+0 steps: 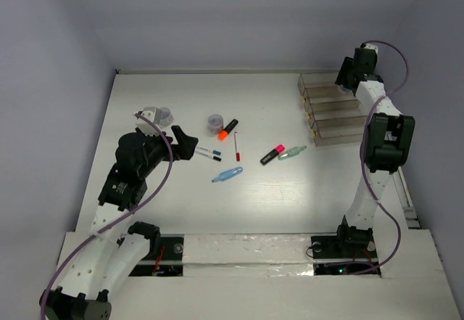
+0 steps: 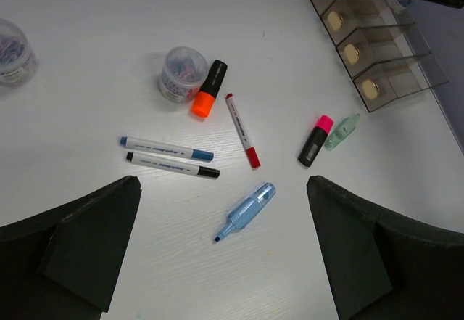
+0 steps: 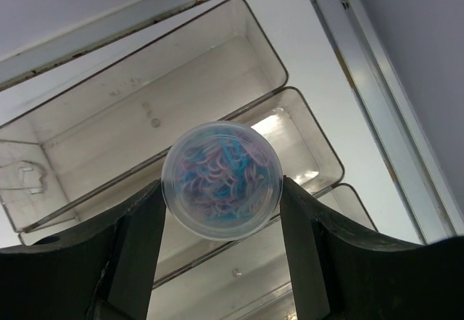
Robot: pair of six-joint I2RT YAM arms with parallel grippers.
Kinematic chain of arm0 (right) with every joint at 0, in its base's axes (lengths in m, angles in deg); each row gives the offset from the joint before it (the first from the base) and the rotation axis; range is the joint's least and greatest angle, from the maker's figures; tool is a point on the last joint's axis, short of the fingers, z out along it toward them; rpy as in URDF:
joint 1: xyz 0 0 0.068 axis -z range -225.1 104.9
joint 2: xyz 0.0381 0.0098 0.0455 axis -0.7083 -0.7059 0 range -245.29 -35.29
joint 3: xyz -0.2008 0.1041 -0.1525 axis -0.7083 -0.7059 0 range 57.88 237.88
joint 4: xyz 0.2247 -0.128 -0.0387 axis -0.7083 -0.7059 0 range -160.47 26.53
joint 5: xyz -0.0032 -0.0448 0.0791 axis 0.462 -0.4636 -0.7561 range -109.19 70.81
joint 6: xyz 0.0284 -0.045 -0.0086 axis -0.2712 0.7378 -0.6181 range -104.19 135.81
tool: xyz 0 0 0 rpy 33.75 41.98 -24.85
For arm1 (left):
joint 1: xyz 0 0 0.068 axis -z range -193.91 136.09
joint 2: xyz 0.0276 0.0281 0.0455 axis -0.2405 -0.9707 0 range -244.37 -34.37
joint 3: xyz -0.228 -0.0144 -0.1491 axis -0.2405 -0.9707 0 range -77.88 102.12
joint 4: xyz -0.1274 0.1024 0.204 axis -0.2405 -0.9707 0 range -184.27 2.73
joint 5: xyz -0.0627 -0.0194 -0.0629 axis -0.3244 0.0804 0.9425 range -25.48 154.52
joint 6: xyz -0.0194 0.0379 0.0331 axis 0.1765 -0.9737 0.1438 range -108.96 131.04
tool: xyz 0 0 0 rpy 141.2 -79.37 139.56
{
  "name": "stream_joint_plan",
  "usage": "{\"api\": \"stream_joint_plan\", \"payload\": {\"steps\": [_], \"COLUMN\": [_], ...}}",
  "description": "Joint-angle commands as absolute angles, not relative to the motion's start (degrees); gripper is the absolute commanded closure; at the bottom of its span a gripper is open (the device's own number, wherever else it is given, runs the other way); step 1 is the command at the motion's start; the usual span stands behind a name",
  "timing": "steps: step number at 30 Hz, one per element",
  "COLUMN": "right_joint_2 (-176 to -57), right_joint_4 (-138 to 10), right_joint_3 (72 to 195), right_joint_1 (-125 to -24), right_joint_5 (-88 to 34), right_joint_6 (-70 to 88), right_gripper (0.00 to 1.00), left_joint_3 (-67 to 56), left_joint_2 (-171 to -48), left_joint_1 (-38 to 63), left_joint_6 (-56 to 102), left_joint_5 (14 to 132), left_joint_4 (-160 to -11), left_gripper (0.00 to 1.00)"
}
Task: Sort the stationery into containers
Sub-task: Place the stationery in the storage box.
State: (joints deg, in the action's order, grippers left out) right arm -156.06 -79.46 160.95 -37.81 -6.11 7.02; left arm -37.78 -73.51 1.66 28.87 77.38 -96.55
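Observation:
My right gripper lowers the pot into the organiser's section beside the farthest one next, easing toward the metal bar, since the pot still hangs above the organiser's sides.
My right gripper [image 3: 221, 189] is shut on a small round pot [image 3: 221, 167] of coloured clips and holds it above the clear stepped organiser [image 3: 109, 109], over the wall between two compartments. In the top view the organiser [image 1: 330, 113] stands at the far right, with that gripper [image 1: 348, 77] over its far end. My left gripper [image 2: 222, 193] is open and empty, hovering high above the blue-capped and black-capped pens [image 2: 246, 211]. The orange-black [image 2: 208, 89] and pink-black [image 2: 315, 140] highlighters and a pale green [image 2: 341, 131] correction tape lie on the table. So do the red-capped [image 2: 242, 130], blue-capped [image 2: 167, 148] and black-capped [image 2: 172, 165] pens.
A second pot [image 1: 216, 122] stands beside the orange-black highlighter. A third pot [image 1: 163, 115] stands next to my left arm. Grey walls close off the table at the back and both sides. A metal rail [image 3: 377, 80] runs along the right edge beside the organiser.

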Motion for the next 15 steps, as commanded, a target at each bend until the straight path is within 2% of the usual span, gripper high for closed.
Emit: {"api": "stream_joint_plan", "payload": {"steps": [1, 15], "right_joint_2": [-155.7, -161.1], "right_joint_4": [-77.0, -80.0], "right_joint_3": [161.3, 165.5], "right_joint_1": [-35.6, -32.8], "right_joint_5": [-6.0, -9.7], "right_joint_6": [6.2, 4.8], "right_gripper": [0.58, 0.54], "left_joint_3": [-37.4, -37.1], "left_joint_2": [-73.0, -74.4], "left_joint_1": [2.2, 2.2], "left_joint_6": [28.1, 28.0], "left_joint_5": [77.9, 77.6], "left_joint_4": [-94.3, -94.1], "left_gripper": [0.01, 0.01]}}
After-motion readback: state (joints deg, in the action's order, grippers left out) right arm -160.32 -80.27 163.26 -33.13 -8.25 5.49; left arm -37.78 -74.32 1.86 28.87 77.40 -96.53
